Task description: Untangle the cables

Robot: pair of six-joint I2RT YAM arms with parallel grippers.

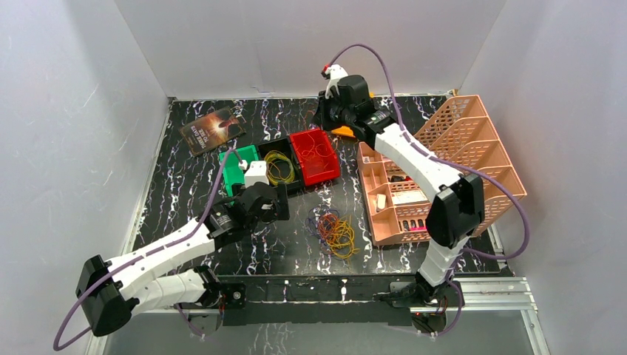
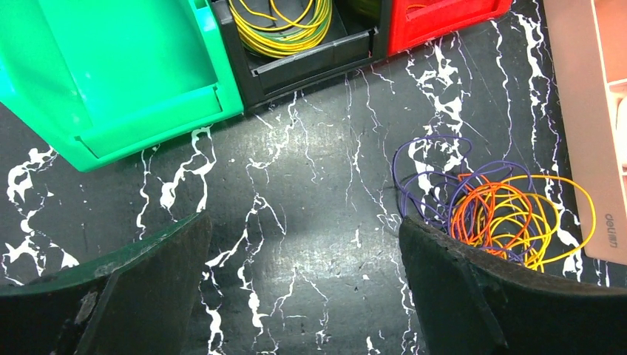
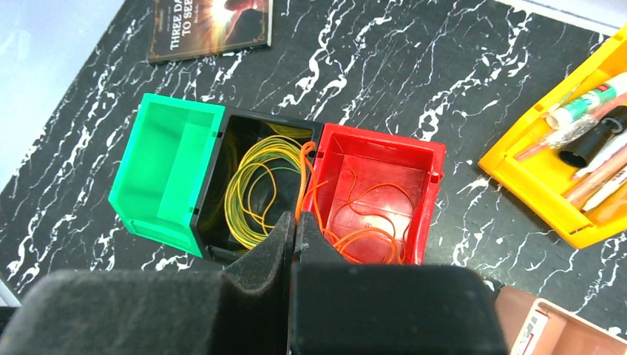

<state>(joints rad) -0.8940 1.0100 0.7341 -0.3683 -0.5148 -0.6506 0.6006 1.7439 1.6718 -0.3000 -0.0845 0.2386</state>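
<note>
My right gripper lowers the orange cable toward the red bin [image 1: 316, 157] [image 3: 378, 198] next, then releases the cable low over the bin.
The tangle of cables [image 1: 336, 231], thin orange, yellow and purple loops, lies on the black marbled table in front of the bins. In the left wrist view it [image 2: 495, 207] sits just above my right finger. My left gripper [image 2: 302, 222] is open and empty, low over bare table left of the tangle; in the top view it [image 1: 285, 201] is near the black bin. My right gripper [image 3: 294, 222] is shut on an orange cable [image 3: 303, 177] that hangs down into the red bin [image 3: 377, 192]. It is held high over the bins, at the back in the top view [image 1: 327, 117].
A green bin [image 1: 238, 168], a black bin [image 1: 260, 151] with a coiled yellow cable [image 1: 279, 167], and the red bin [image 1: 314, 155] stand in a row. A pink organiser basket [image 1: 436, 170] is at right, a book [image 1: 213, 127] at back left, and a yellow tray [image 3: 562, 170] of pens behind.
</note>
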